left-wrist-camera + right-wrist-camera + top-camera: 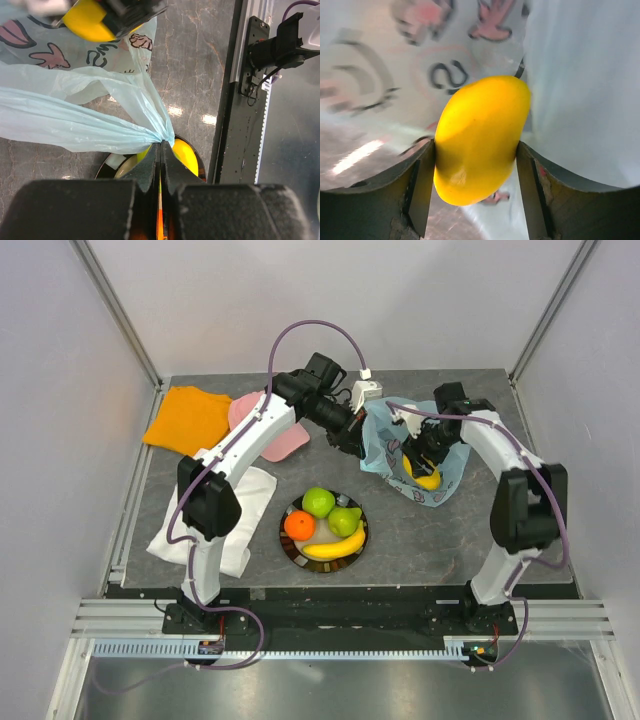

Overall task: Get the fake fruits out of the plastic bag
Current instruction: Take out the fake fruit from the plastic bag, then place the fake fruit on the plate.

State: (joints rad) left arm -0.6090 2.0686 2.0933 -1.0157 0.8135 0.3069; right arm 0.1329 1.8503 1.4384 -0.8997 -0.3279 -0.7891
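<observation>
My right gripper should next take the oval (477, 137) back and to the left in the top view, to the near edge of the plate by the gathered fruits, and let go.
The light-blue plastic bag (385, 440) with pink cartoon prints lies at the back right of the table. My left gripper (352, 443) is shut on a bunched edge of the bag (75, 127) and holds it up. My right gripper (428, 472) is inside the bag's mouth, shut on the yellow mango-like oval (477, 137), which also shows in the top view (427, 480) and the left wrist view (90, 20). A dark plate (290, 545) at the front centre holds a green apple (318, 502), a green pear (345, 521), an orange (299, 526) and a banana (335, 549).
A white folded cloth (225, 530) lies left of the plate. An orange cloth (188, 417) and a pink item (262, 425) lie at the back left. Metal frame posts and white walls stand around the table. An aluminium rail (247, 95) runs along the near edge.
</observation>
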